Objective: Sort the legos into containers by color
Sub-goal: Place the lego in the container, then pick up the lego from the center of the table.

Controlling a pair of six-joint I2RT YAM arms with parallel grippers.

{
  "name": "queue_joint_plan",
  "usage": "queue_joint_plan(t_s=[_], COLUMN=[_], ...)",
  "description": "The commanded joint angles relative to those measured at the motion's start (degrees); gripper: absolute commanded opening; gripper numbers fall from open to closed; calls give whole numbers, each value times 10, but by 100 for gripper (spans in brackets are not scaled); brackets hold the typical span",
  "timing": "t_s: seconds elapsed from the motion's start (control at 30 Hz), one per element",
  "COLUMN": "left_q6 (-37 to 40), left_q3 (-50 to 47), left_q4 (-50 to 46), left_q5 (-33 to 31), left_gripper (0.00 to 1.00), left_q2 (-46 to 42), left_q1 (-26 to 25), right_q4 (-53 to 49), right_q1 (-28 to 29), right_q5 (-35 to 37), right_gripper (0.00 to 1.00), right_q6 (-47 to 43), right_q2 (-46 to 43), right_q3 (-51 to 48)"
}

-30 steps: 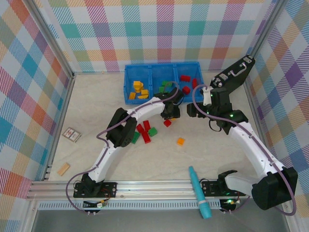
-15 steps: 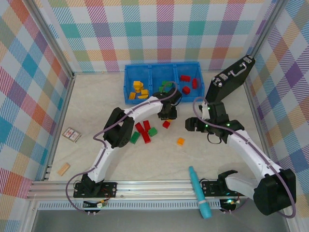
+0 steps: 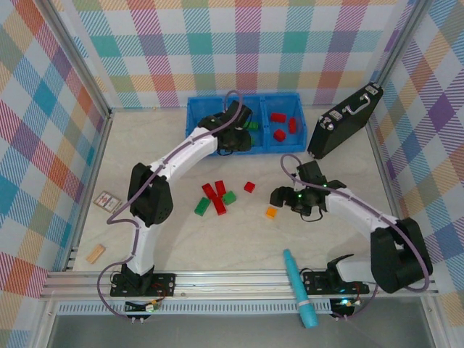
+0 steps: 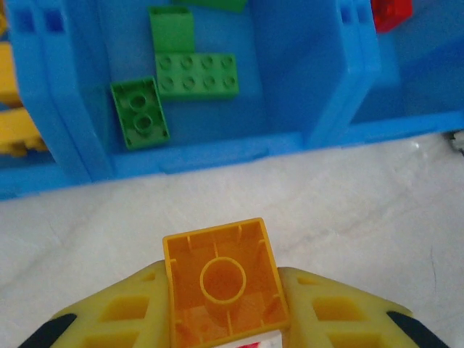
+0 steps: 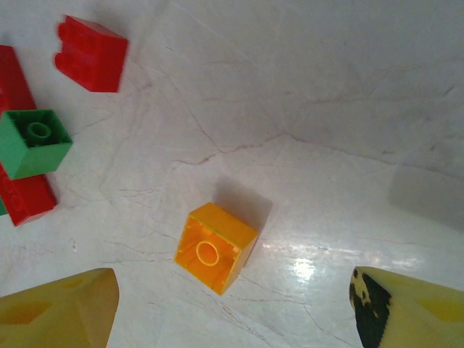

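I should next move my left gripper sideways over the tray section beside the green bricks and release the orange brick, since yellow bricks already sit there.
My left gripper (image 4: 226, 293) is shut on an orange brick (image 4: 223, 272), held hollow side up just in front of the blue tray (image 4: 217, 154). Ahead in its middle compartment lie green bricks (image 4: 196, 75); yellow ones (image 4: 14, 130) sit at left, a red one (image 4: 391, 11) at right. In the top view that gripper (image 3: 230, 143) is at the tray (image 3: 284, 148). My right gripper (image 5: 232, 290) is open above the table, either side of a loose orange brick (image 5: 215, 246). It (image 3: 281, 197) hovers by that brick (image 3: 271, 212).
Loose red bricks (image 3: 214, 194) (image 3: 249, 187) and green bricks (image 3: 229, 197) (image 3: 202, 206) lie mid-table. A black case (image 3: 344, 122) leans at the back right. A teal tool (image 3: 299, 286) lies at the front edge. A tan block (image 3: 95, 253) and a card (image 3: 109, 201) lie at left.
The left arm has swung from the loose bricks up to the tray's front. The right arm has dropped back from the tray to the orange brick on the table.
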Motion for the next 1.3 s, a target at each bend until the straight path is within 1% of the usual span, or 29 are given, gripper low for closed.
queue_joint_plan(t_s=[0.0,0.17,0.3,0.43,0.57,0.7,0.73,0.8,0.83,0.93,1.0,1.13,1.27], left_q6=[43,48,33,24,13,1,0,-2,-2,-2,3,26,61], left_q3=[13,-3,-3,6,13,5,4,3,2,1,0,3,22], left_q4=[18,52,72,87,91,101,103,102,102,103,103,97,58], left_q5=[-27,-22,-2,14,25,28,29,29,27,30,30,28,44], left_gripper=[24,24,24,24,24,28,32,46,52,62,65,67,70], left_q2=[-9,-23,-4,26,53,65,66,70,70,64,55,16,-47], left_q1=[34,102,144,158,165,165,164,165,165,165,165,165,170], right_q4=[-4,-43,-33,-44,-80,-102,-108,-116,-119,-128,-129,-133,-163], right_q1=[24,62,79,92,97,103,104,106,106,106,106,106,106], right_q5=[-7,35,35,41,49,57,59,67,70,79,83,93,113], right_gripper=[83,83,83,83,83,81,80,76,72,63,55,40,33], right_q6=[65,98,124,138,149,158,158,159,159,162,165,164,157], right_q2=[31,70,104,139,175,196,201,206,208,213,216,221,220], right_q3=[24,67,82,108,135,148,152,158,159,162,162,163,181])
